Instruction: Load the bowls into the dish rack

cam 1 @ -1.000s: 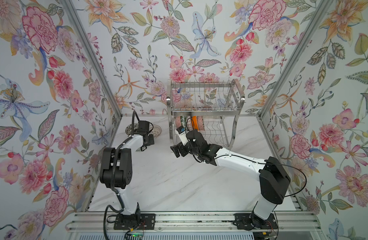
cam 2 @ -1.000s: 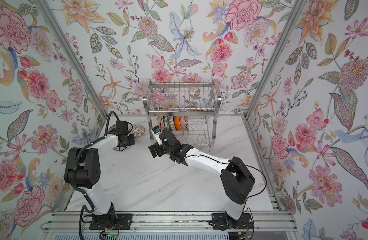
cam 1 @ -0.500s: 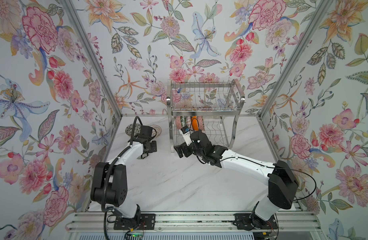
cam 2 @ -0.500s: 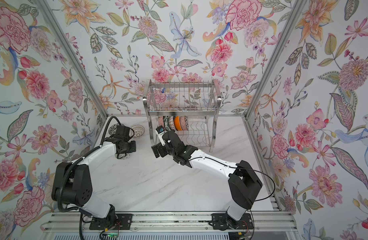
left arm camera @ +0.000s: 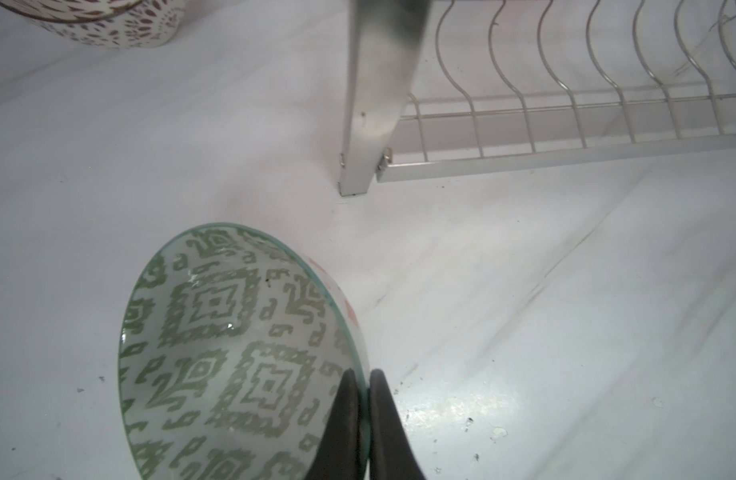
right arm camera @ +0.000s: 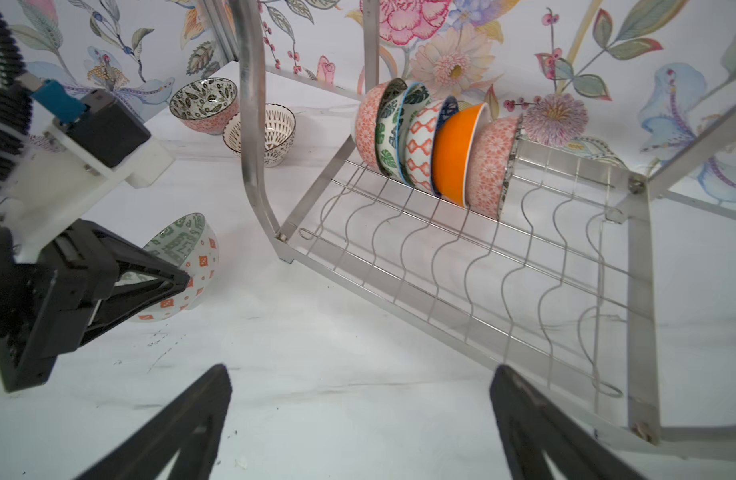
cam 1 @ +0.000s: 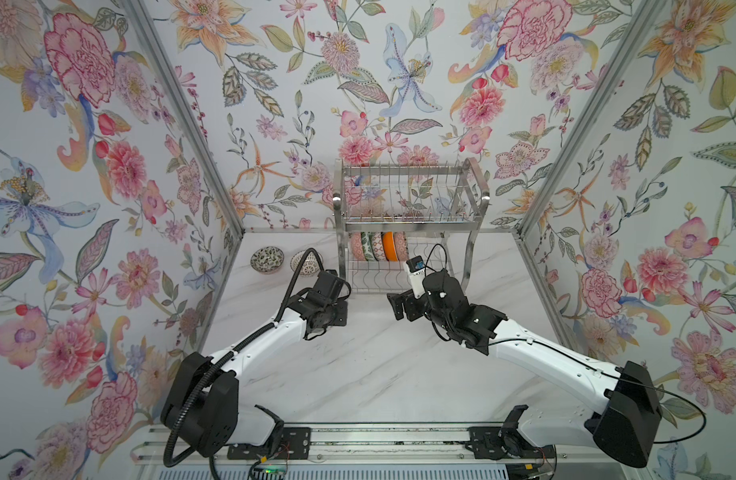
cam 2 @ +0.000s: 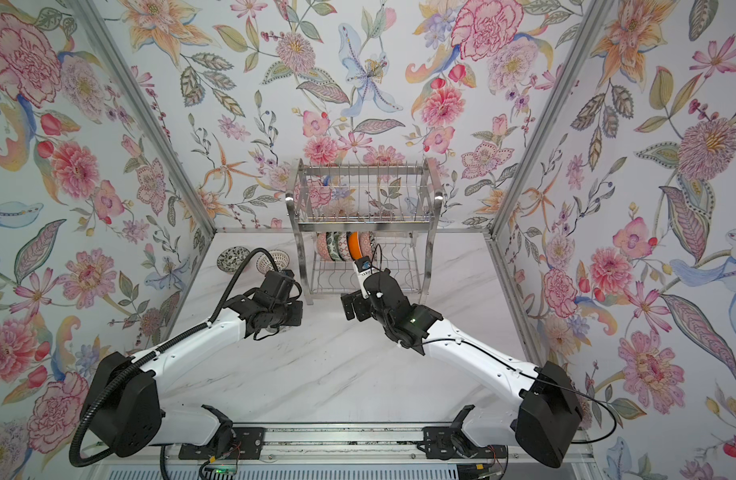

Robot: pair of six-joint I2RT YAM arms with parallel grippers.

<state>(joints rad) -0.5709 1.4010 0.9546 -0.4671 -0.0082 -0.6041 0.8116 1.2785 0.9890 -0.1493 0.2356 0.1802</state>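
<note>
The marble tabletop in front of the rack's lower shelf is clear, so I need to carry the bowl with my left gripper past the rack's near leg (left arm camera: 358,166) and down next, and release it there.
My left gripper (left arm camera: 364,376) is shut on the rim of a bowl (left arm camera: 233,353) with a green pattern inside and orange diamonds outside (right arm camera: 191,249). The bowl is tipped on its side, low over the table, just in front of the dish rack's (cam 1: 407,226) left front leg (left arm camera: 358,166). Several bowls (right arm camera: 453,153) stand on edge in the rack's lower tier (cam 1: 378,246). Two more bowls (cam 1: 267,259) (cam 1: 306,262) sit on the table at the back left. My right gripper (right arm camera: 360,374) is open and empty before the rack's lower tier (cam 2: 353,305).
The marble table (cam 1: 358,374) is boxed in by floral walls on three sides. The rack (cam 2: 362,226) stands against the back wall, and its upper tier overhangs the lower one. The wavy wires (right arm camera: 544,257) right of the stacked bowls hold nothing.
My left gripper has carried the green-patterned bowl away from the two back-left bowls, rightward and nearer, to the rack's front left leg. The right gripper has shifted right, staying open.
</note>
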